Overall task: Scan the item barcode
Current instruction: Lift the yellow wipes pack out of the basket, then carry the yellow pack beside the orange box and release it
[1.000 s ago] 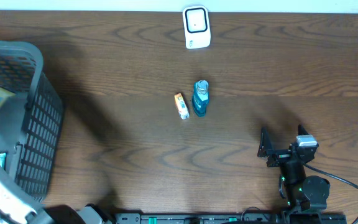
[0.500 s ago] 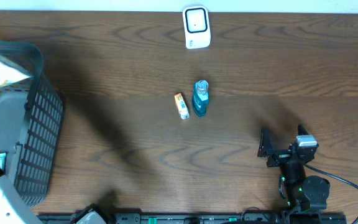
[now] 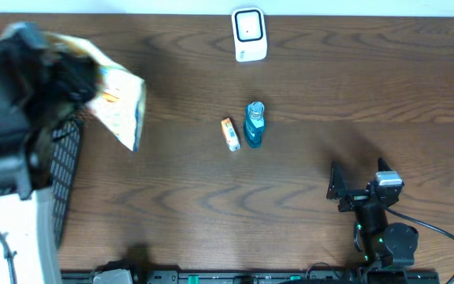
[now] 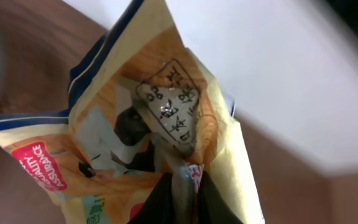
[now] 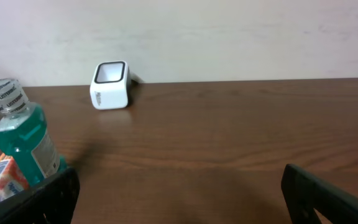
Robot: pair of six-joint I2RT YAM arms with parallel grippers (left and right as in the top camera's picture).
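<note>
My left gripper will carry the bag [image 3: 118, 106] right in the overhead view, lower it to the bare tabletop below by the orange box and release it.
My left gripper [image 3: 68, 79] is raised high at the far left, shut on the edge of a crinkled yellow and orange snack bag [image 3: 118, 106]. In the left wrist view the bag [image 4: 160, 106] fills the left and middle of the frame, pinched between my dark fingers [image 4: 182, 186]; no barcode shows on it. The white barcode scanner [image 3: 249, 33] stands at the table's far edge, also visible from the right wrist [image 5: 110, 84]. My right gripper [image 3: 359, 175] rests open near the front right, with nothing between its fingers [image 5: 179, 193].
A teal mouthwash bottle [image 3: 254, 124] and a small orange box [image 3: 230, 134] lie side by side mid-table, seen at the left in the right wrist view [image 5: 23, 140]. A grey mesh basket [image 3: 63, 170] sits at the left edge, partly under my left arm.
My left arm has lifted the snack bag out of the basket and carried it up and to the right. The right arm has not moved.
</note>
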